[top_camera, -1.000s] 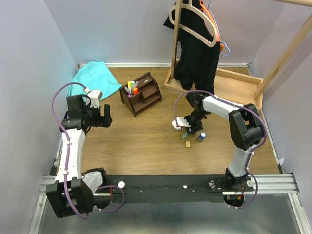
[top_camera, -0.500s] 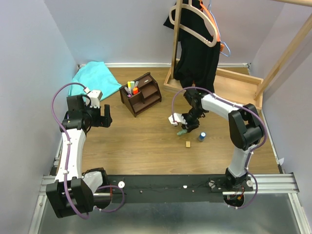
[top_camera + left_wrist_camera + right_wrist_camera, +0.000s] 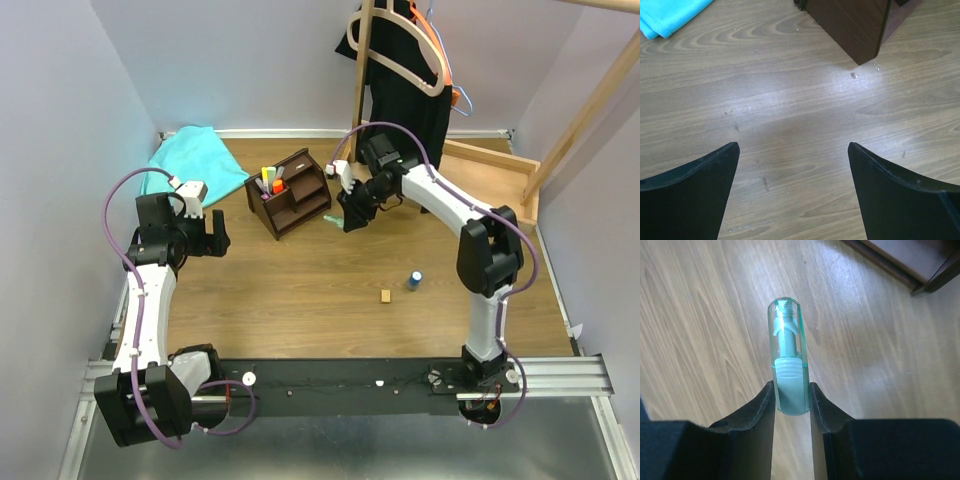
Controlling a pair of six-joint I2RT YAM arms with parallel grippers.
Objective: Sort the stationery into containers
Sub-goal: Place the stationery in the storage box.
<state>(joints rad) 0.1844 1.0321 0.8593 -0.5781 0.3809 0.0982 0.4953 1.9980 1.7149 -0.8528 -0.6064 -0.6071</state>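
Next, my right gripper turns and moves to the left in the top view to the organizer's lower section and releases the pale green marker, as that section is empty.
My right gripper is shut on a pale green marker, whose clear cap sticks out past the fingertips above the floor. It hangs just right of the dark brown organizer, the containers, whose corner shows in the right wrist view. Yellow, orange and pink markers stand in the organizer's left slot. A tan block and a small blue cylinder lie on the wooden floor nearer the front. My left gripper stands open to the left of the organizer, with nothing between its fingers.
A teal cloth lies at the back left, its edge in the left wrist view. A coat stand with a black garment rises from a light wooden tray base at the back right. Pale grey walls close in on both sides.
My right gripper closed on the pale green marker near the tan block, lifted it and carried it back and left to beside the organizer. The left arm stayed put.
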